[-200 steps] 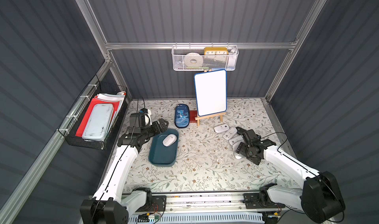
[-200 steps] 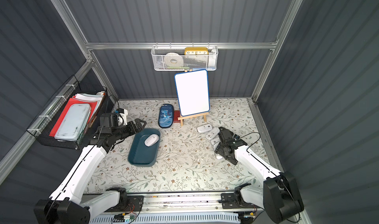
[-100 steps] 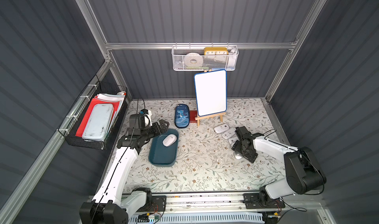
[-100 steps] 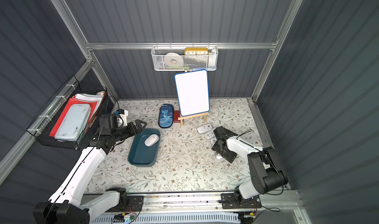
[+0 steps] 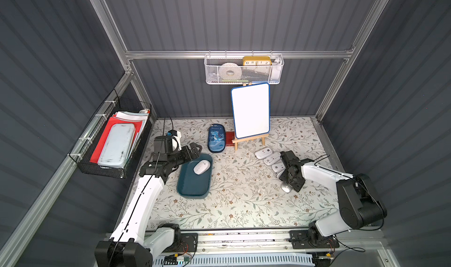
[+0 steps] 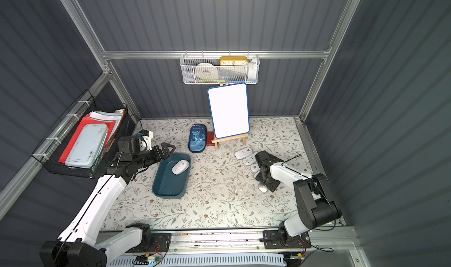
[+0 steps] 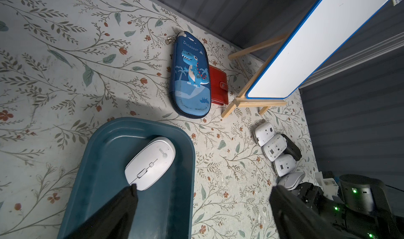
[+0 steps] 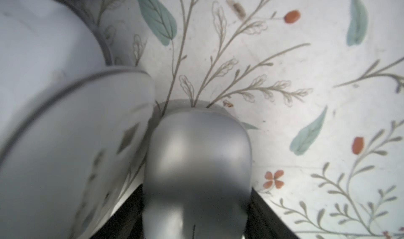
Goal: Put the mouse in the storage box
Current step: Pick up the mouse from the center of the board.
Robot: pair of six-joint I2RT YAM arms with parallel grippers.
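Note:
The grey mouse sits across the mat between the right gripper's fingers. My left gripper moves past the storage box toward the grey mouse's loose end [image 5: 285, 188] [image 7: 289, 180] next.
The storage box [image 5: 192, 195], a shallow dark teal tub, lies left of the mat's middle with a white mouse [image 5: 202, 167] in its far end; both show in the left wrist view too, the box [image 7: 193, 152] and the mouse [image 7: 150, 162]. My left gripper [image 5: 196, 153] hovers open high above the box, nothing between its fingers [image 7: 130, 196]. On the right, my right gripper [image 5: 287, 184] is down on a grey mouse [image 5: 286, 188]. In the right wrist view its black fingers [image 8: 131, 207] press both sides of that grey mouse [image 8: 196, 152].
Three white mice [image 5: 272, 158] lie bottom up in a row just behind the right gripper. A blue dinosaur pencil case [image 5: 216, 138], a red wallet [image 5: 229, 139] and a whiteboard on an easel [image 5: 250, 110] stand at the back. A black wire basket [image 5: 114, 141] hangs at the left wall.
The right gripper's jaws stood wide around the grey mouse and have now closed on its sides. The right arm has come down a little onto the grey mouse. The left arm has barely moved.

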